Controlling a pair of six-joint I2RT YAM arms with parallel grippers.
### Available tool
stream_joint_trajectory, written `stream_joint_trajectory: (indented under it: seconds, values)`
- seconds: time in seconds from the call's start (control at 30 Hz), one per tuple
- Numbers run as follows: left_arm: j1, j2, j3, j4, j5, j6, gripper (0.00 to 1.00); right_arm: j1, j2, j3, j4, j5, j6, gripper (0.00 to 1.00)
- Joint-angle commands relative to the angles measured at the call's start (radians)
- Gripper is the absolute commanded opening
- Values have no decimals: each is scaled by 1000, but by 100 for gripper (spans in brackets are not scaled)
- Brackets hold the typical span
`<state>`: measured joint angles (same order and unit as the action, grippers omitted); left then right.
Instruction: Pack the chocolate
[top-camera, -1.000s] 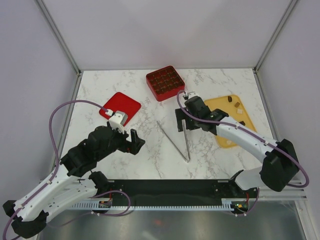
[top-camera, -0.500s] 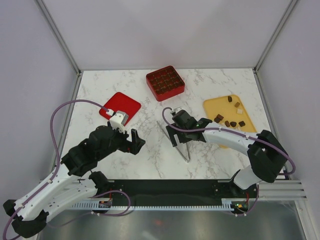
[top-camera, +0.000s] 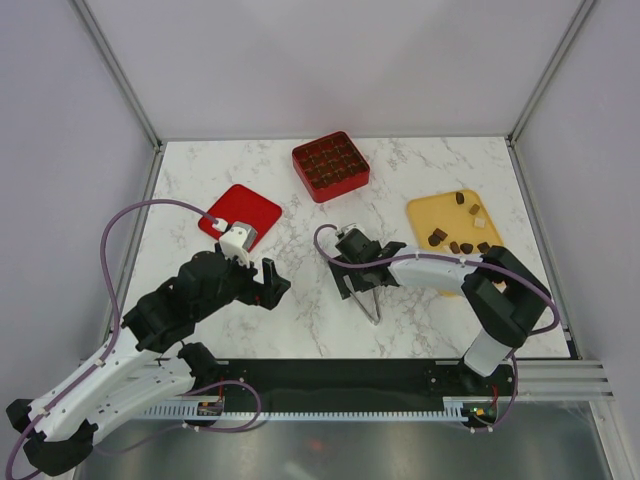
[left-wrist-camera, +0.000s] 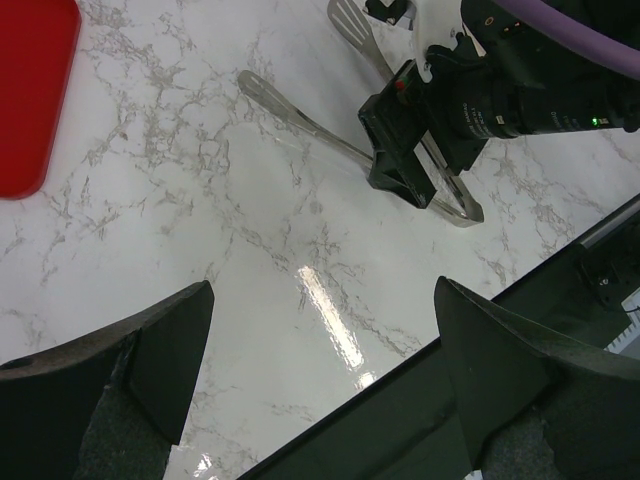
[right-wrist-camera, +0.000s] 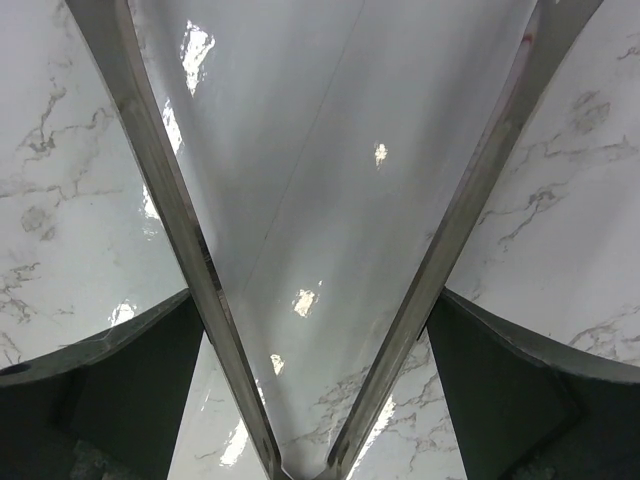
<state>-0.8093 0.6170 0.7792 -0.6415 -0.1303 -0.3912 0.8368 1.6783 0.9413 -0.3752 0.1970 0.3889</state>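
The right gripper will next lift the tongs across and close on the tray's farthest dark chocolate piece (top-camera: 459, 198), outward, to the gripper's right in the top view.
Several small chocolate pieces (top-camera: 438, 236), mostly dark brown with a pale one, lie on the flat yellow tray (top-camera: 440, 214) at the right. The red gridded box (top-camera: 330, 165) at the back has empty cells. Metal tongs (top-camera: 366, 300) lie open in a V on the marble, also in the right wrist view (right-wrist-camera: 160, 200). My right gripper (top-camera: 356, 278) is low over the tongs, open, one finger outside each tong arm (right-wrist-camera: 315, 380). My left gripper (top-camera: 270, 282) is open and empty above bare marble (left-wrist-camera: 335, 400).
A flat red lid (top-camera: 240, 213) lies at the left, its corner also in the left wrist view (left-wrist-camera: 30, 90). The black rail (top-camera: 330, 375) runs along the table's near edge. The right gripper (left-wrist-camera: 405, 150) and the tongs (left-wrist-camera: 300, 115) show in the left wrist view.
My right gripper has moved left and toward the near edge, away from the tray, and has come down over the tongs. The left arm has not moved.
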Motion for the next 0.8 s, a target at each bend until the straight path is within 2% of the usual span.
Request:
stream_joint_trajectory:
  seconds: [0.0,0.27,0.37,0.57,0.77]
  values:
    - [-1,-2,3,11,-26,11,100,4,34,5,48,28,-2,98]
    - [-2,-2,5,13,-26,14,100,5,38,-13,56,27,2,93]
    - [-2,0,6,11,-28,15,100,5,32,-13,38,32,-1,89]
    - [-2,0,6,13,-31,15,100,5,-14,33,-63,42,-12,77]
    - [-1,-3,3,11,-32,15,100,2,-87,142,-227,61,-12,71]
